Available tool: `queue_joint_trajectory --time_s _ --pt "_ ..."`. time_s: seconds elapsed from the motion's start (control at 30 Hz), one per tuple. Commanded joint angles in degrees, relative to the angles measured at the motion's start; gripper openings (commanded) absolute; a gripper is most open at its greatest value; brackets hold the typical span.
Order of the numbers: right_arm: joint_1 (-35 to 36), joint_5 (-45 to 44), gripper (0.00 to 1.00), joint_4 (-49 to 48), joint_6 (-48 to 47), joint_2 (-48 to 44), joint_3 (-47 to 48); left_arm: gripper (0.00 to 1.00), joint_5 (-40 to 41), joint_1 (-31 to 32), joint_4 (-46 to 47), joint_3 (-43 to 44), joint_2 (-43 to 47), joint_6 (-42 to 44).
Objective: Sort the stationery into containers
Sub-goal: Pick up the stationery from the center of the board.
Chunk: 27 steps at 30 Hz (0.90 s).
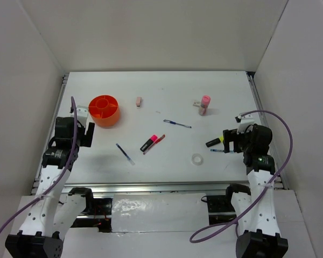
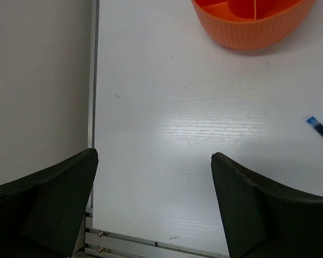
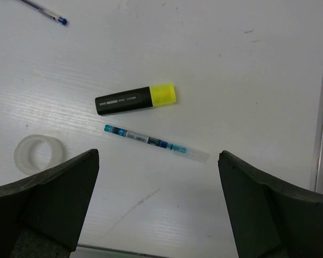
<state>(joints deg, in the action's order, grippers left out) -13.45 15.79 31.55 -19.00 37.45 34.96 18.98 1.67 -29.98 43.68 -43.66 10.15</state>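
Observation:
I am going to move my right gripper outward next, beyond the yellow-black highlighter (image 1: 214,142), and then close it around the upright glue stick's pink cap.
The round orange tub (image 1: 103,110) with inner dividers stands at the back left; its near wall shows in the left wrist view (image 2: 253,21). My left gripper (image 1: 88,131) (image 2: 153,156) is open and empty, just in front and left of the tub. My right gripper (image 1: 230,141) (image 3: 159,154) is open and empty. Just beyond it lie a yellow-black highlighter (image 1: 214,142) (image 3: 135,100) and a thin blue pen (image 1: 217,150) (image 3: 156,142). A clear tape ring (image 1: 197,158) (image 3: 37,153) lies to their left.
Mid-table lie a pink highlighter (image 1: 149,142) beside a red pen (image 1: 158,140), a blue pen (image 1: 125,153) (image 2: 320,129) and another blue pen (image 1: 177,123) (image 3: 43,12). A small eraser (image 1: 139,101) and a pink-capped glue stick (image 1: 205,104) are at the back. White walls enclose the table.

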Motion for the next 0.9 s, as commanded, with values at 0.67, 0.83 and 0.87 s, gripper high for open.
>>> queue_joint_trajectory --time_s 0.67,0.83,0.87 --pt "13.2 -7.5 1.0 -5.0 3.2 44.8 38.2 0.99 -22.4 -13.0 -11.2 16.3 -8.0 -3.5" --pt "15.2 -6.3 1.0 -5.8 2.2 53.1 44.8 0.99 -28.0 -14.9 -13.1 18.4 -9.3 -1.5" --pt "15.3 -5.7 1.0 -5.6 1.8 55.3 46.8 0.99 -28.6 -15.2 -13.3 18.5 -9.4 -1.3"
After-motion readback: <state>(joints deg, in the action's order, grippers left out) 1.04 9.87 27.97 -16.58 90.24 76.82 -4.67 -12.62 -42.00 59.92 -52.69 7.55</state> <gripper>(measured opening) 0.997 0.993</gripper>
